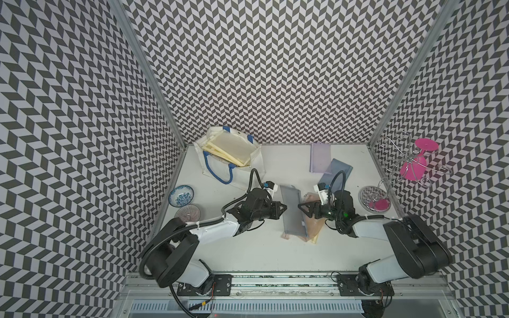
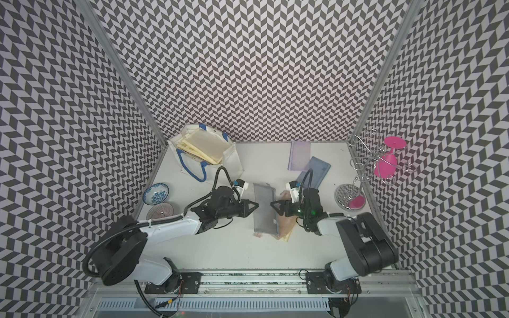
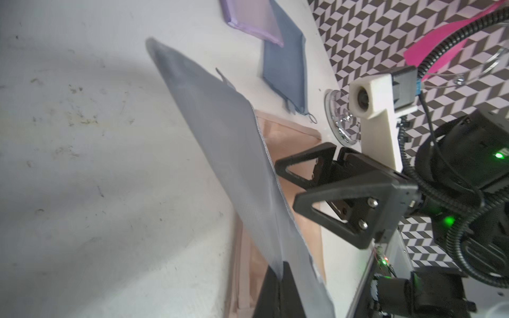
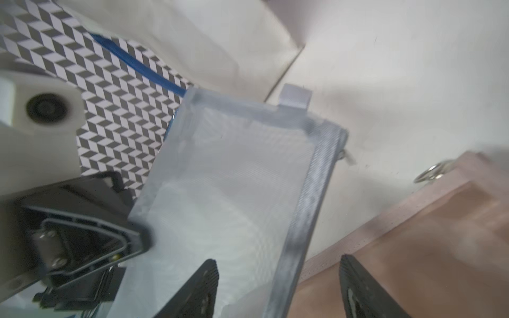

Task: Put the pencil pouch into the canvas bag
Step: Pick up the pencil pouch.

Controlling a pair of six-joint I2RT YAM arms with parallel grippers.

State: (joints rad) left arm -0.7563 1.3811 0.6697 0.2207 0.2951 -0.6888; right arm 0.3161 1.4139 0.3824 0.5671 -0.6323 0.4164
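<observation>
The robot's left gripper needs to go up and carry the grey pouch outward over the canvas bag's opening (image 1: pixel 229 147) to let go of it, since that opening is outward of the gripper.
The pencil pouch (image 1: pixel 293 212) (image 2: pixel 264 212) is a grey mesh pouch in the middle of the table, over a peach pouch (image 1: pixel 314 228). My left gripper (image 1: pixel 285 208) (image 3: pixel 281 278) is shut on the grey pouch's (image 3: pixel 220 132) left long edge, which is raised off the table. My right gripper (image 1: pixel 300 208) (image 4: pixel 278 260) is open, its fingers standing on either side of the pouch's (image 4: pixel 234 192) zipper edge. The canvas bag (image 1: pixel 253 170) (image 2: pixel 231 162), white with blue rope handles, stands open at the back left with cream pouches (image 1: pixel 225 150) inside.
A purple pouch (image 1: pixel 319 157) and a blue-grey pouch (image 1: pixel 337 168) lie at the back right. Two bowls (image 1: pixel 181 195) (image 1: pixel 187 213) sit by the left wall. A wire rack (image 1: pixel 374 199) holding a pink glass (image 1: pixel 413 165) stands at the right wall.
</observation>
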